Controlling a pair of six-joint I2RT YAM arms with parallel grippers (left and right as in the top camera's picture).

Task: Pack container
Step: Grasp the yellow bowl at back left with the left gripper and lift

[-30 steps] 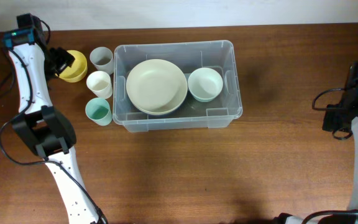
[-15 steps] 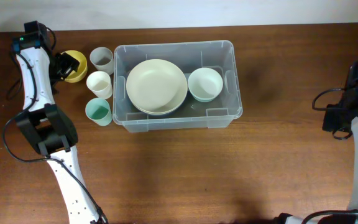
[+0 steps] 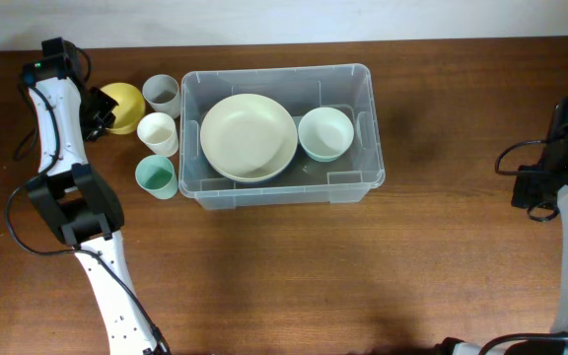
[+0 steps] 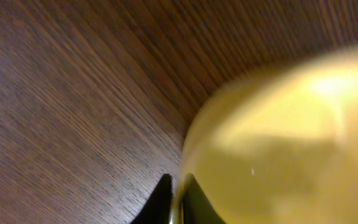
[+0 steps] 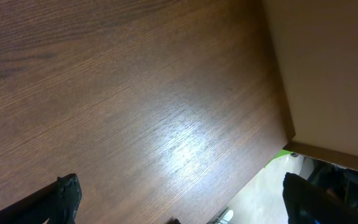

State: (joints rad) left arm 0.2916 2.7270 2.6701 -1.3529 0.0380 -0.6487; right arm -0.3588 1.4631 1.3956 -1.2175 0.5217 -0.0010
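Note:
The robot's left gripper will lift across and bring the yellow bowl down into the small pale bowl (image 3: 325, 132), because that bowl is to the gripper's right in the overhead view.
The container (image 3: 276, 72), a large clear plastic tub, stands in the middle of the table in the overhead view. In it lie a wide cream bowl (image 3: 249, 136) and a small pale bowl (image 3: 325, 133). To its left sits a yellow bowl (image 3: 124, 104). My left gripper (image 3: 99, 108) is shut on that bowl's left rim. The left wrist view shows the two dark fingertips (image 4: 162, 190) pinching the yellow bowl's (image 4: 291, 143) thin edge, with my left gripper (image 4: 176, 180) low in the frame. My right gripper (image 3: 535, 187) hangs open at the far right, empty (image 5: 182, 190).
Three cups stand between the yellow bowl and the tub: a grey one (image 3: 161, 93), a white one (image 3: 157, 131) and a teal one (image 3: 155, 176). The table edge (image 5: 278, 118) runs close under the right gripper.
My left gripper, open beside the yellow bowl a second ago, has closed on its rim. The right arm has not moved.

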